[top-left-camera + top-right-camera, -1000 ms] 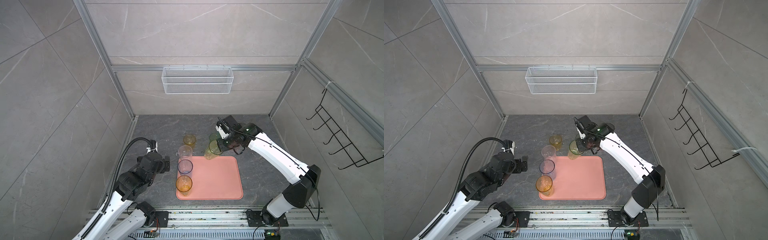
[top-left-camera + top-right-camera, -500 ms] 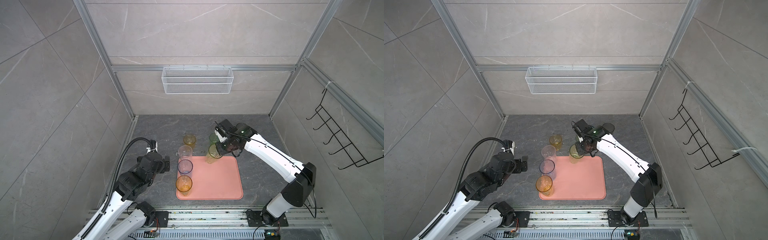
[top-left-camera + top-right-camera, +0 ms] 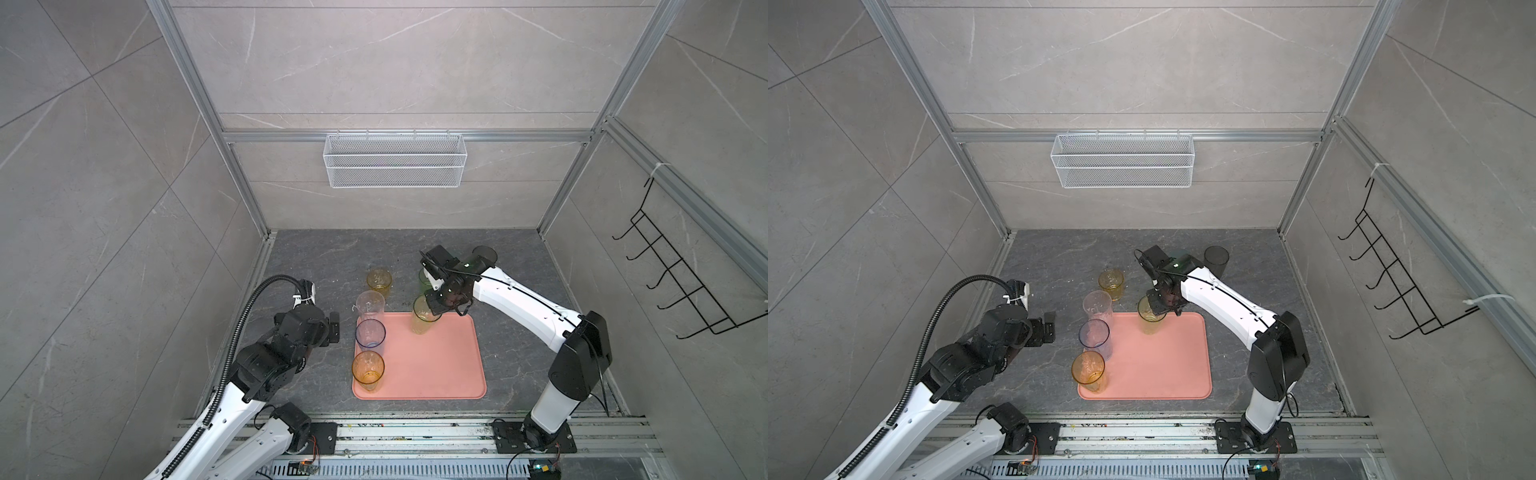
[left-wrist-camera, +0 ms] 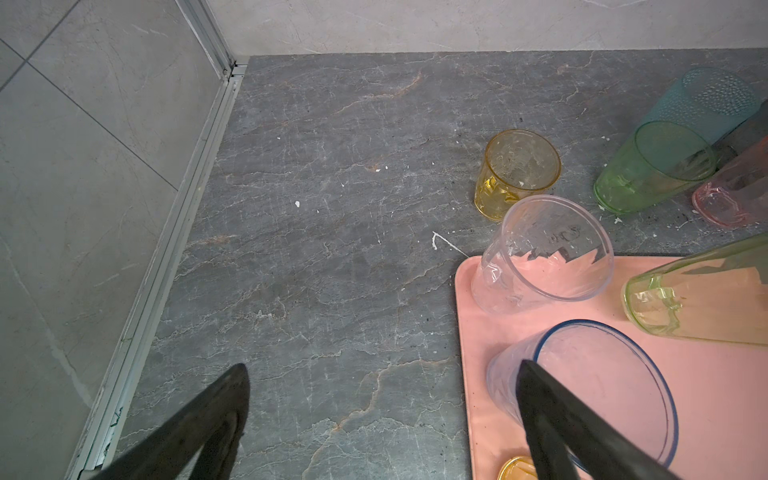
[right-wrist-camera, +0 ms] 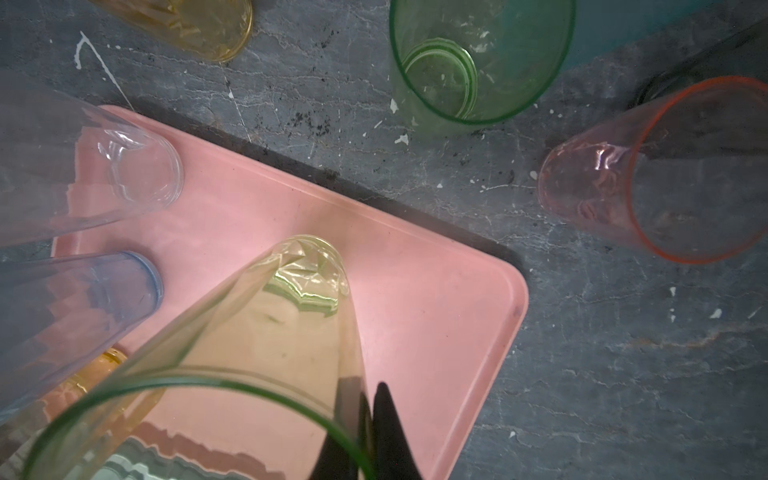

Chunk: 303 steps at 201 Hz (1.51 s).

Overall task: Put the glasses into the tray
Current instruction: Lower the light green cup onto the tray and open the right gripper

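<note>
Next, my right gripper moves down slightly outward, bringing the yellow-green glass's base onto the tray's far part (image 3: 417, 325) (image 5: 316, 224), then releases it, since that base still hovers over the tray's bare pink surface.
The salmon-pink tray (image 3: 436, 361) (image 3: 1163, 365) lies mid-floor. Along its left side stand a clear glass (image 3: 370, 305), a blue-rimmed glass (image 3: 370, 332) and an amber glass (image 3: 368, 370). My right gripper (image 3: 434, 305) (image 5: 368, 390) is shut on the rim of a tall yellow-green glass (image 3: 422, 320) (image 5: 270, 332), which is upright with its base low over the tray's far part. My left gripper (image 3: 332, 328) (image 4: 382, 365) hangs open and empty just left of the tray.
Beyond the tray's far edge, on the grey floor, stand a short amber glass (image 3: 379, 282), a green glass (image 5: 478, 62), a pink glass (image 5: 665, 178), a teal glass (image 4: 706, 104) and a smoky black glass (image 3: 1217, 257). A white wire basket (image 3: 395, 166) hangs on the back wall.
The right gripper has brought the yellow-green glass from beyond the tray's far edge to over the tray and lower. The left arm has not moved.
</note>
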Tool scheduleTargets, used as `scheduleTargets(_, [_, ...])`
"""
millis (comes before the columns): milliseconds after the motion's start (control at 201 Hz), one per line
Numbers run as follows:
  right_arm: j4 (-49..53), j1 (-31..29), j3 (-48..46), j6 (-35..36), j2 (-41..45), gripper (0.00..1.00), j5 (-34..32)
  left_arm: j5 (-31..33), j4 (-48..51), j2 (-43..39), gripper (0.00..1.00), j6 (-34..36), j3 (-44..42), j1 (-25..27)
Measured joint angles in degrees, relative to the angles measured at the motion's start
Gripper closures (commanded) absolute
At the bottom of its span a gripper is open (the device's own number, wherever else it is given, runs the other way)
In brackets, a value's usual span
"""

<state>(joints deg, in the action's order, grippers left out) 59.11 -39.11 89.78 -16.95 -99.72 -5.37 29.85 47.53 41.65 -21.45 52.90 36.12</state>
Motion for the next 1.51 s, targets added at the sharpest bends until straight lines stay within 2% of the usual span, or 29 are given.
scheduleTargets(1280, [-2.6,0.5,0.92,-2.8,-5.49,1.0,-1.03,0.0,0.0,0.28,0.0,-0.02,0.0,0.0])
scheduleTargets(1509, [-2.62,0.5,1.31,-2.95,-5.84,0.84,-0.81,0.0,0.0,0.33,0.0,-0.02,0.0,0.0])
